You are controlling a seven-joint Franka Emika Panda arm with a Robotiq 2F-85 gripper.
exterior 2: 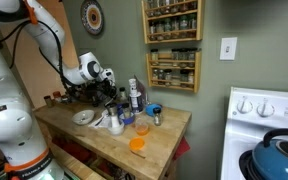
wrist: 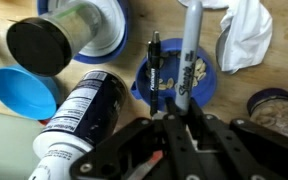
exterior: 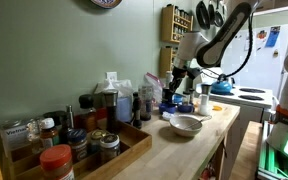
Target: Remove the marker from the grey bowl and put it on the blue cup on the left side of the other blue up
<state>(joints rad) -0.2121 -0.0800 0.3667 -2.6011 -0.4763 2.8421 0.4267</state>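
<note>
I need to lower my gripper toward the dark blue cup [wrist: 172, 80] below it, as the marker [wrist: 190, 50] still hangs above the cup's rim, and then release the marker inside.
In the wrist view my gripper [wrist: 176, 122] is shut on the marker [wrist: 190, 50], a slim grey-barrelled pen with dark print. The marker points down into a dark blue cup [wrist: 206, 82] right below it. A thin black pen [wrist: 154, 62] stands in that same cup. A second, lighter blue cup [wrist: 24, 95] sits to the left. The grey bowl [exterior: 187, 124] stands near the counter's front edge, apart from my gripper [exterior: 176, 84]. The bowl [exterior 2: 83, 117] and my gripper [exterior 2: 111, 92] show in both exterior views.
A white labelled bottle [wrist: 84, 112] and a jar with green contents [wrist: 72, 32] stand close by on the left. A white cloth [wrist: 246, 35] lies to the right. An orange cup [exterior 2: 137, 143] stands on the counter. A wooden tray of jars [exterior: 79, 145] and a blue kettle [exterior: 221, 88] are further off.
</note>
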